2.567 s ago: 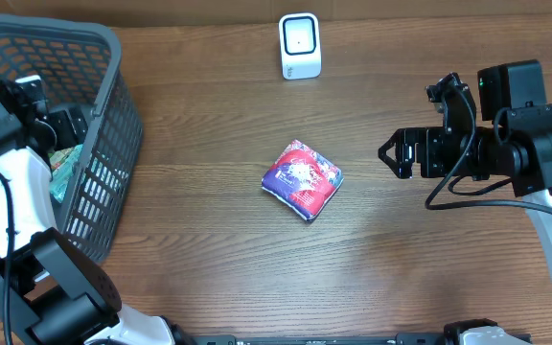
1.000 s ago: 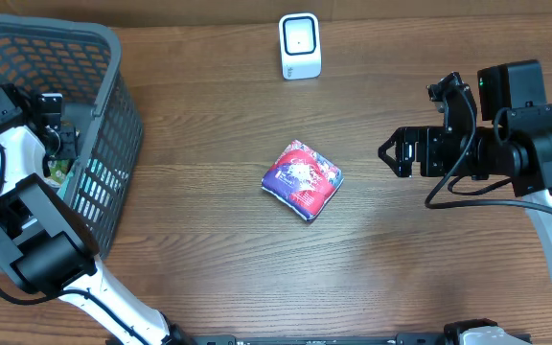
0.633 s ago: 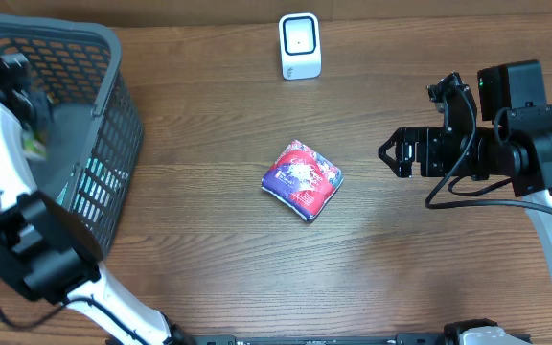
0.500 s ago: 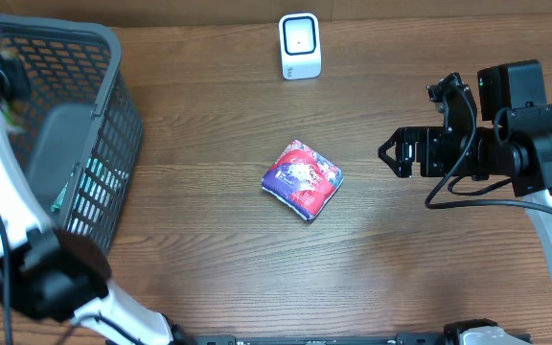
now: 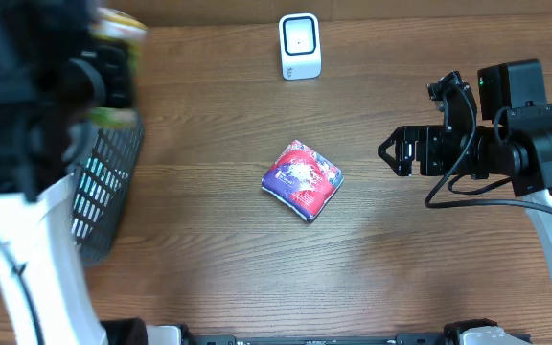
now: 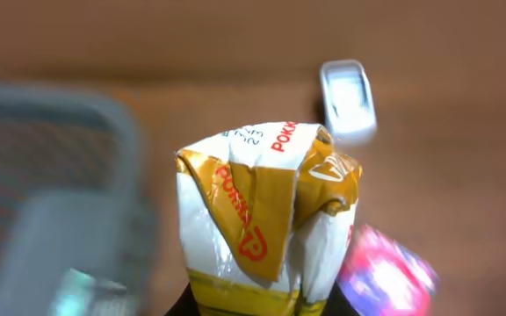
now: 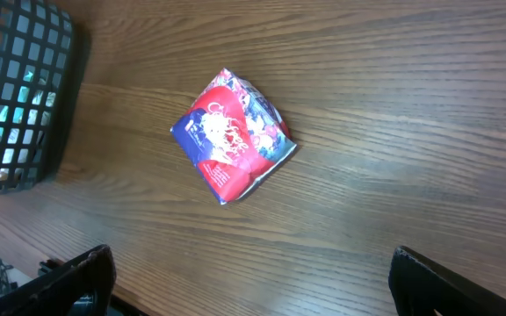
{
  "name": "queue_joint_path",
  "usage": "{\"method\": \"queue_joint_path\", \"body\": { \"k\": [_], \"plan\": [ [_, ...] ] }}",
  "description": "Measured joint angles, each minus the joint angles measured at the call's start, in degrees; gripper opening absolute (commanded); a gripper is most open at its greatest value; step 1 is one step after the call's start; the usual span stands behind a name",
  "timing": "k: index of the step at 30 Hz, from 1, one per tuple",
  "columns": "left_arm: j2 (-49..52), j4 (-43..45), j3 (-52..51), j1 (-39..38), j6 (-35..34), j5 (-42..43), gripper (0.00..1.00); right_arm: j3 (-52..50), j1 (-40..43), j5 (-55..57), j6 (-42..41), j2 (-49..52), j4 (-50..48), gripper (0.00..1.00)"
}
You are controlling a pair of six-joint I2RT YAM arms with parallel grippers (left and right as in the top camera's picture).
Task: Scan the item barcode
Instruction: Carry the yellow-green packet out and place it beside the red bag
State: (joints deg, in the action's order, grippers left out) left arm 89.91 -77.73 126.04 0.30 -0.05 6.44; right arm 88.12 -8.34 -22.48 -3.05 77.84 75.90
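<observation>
Next, my left gripper swings across to its right in the overhead view, then lowers and releases on the bare tabletop below, beside the red and blue packet.
My left gripper point(image 6: 262, 309) is shut on the bottom of a crumpled white and yellow packet point(image 6: 266, 211) with orange lettering, held up in the air. In the overhead view that arm point(image 5: 46, 105) is a large blur over the basket, with the packet's top point(image 5: 120, 21) poking out. The white barcode scanner point(image 5: 300, 45) stands at the table's far edge; the left wrist view shows the scanner point(image 6: 348, 99) beyond the packet. My right gripper point(image 5: 388, 153) hangs open at the right, nothing between its fingers point(image 7: 77, 272).
A red and blue packet point(image 5: 301, 179) lies mid-table, also in the right wrist view as the packet point(image 7: 233, 136). A dark mesh basket point(image 5: 103, 182) with more items stands at the left edge, its corner point(image 7: 16, 96) visible to the right wrist.
My left arm has risen out of the basket with the white and yellow packet and swung up toward the camera and rightward. The right arm and the red and blue packet have not moved.
</observation>
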Motion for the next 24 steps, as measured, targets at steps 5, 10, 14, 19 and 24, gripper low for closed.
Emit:
{"method": "queue_joint_path", "body": {
  "k": [5,10,14,19,24],
  "plan": [
    [7.30,2.49,-12.39,-8.48,-4.28,-1.22,0.04,0.00,0.00,0.00,0.02,0.00,-0.04,1.00],
    [17.88,10.58,-23.08,-13.20,-6.10,-1.01,0.04,0.00,0.00,-0.02,0.02,0.00,-0.04,1.00],
    [26.84,12.57,-24.76,-15.80,-6.69,-0.02,0.04,0.00,0.00,0.00,-0.02,0.00,-0.02,1.00],
    [33.07,13.31,-24.76,-18.51,-7.52,1.20,0.05,0.00,-0.02,-0.02,0.00,0.00,-0.24,1.00],
    [35.67,14.38,-24.76,-20.87,-8.52,2.29,0.34,0.00,0.00,-0.02,-0.02,0.00,-0.44,1.00]
  ]
}}
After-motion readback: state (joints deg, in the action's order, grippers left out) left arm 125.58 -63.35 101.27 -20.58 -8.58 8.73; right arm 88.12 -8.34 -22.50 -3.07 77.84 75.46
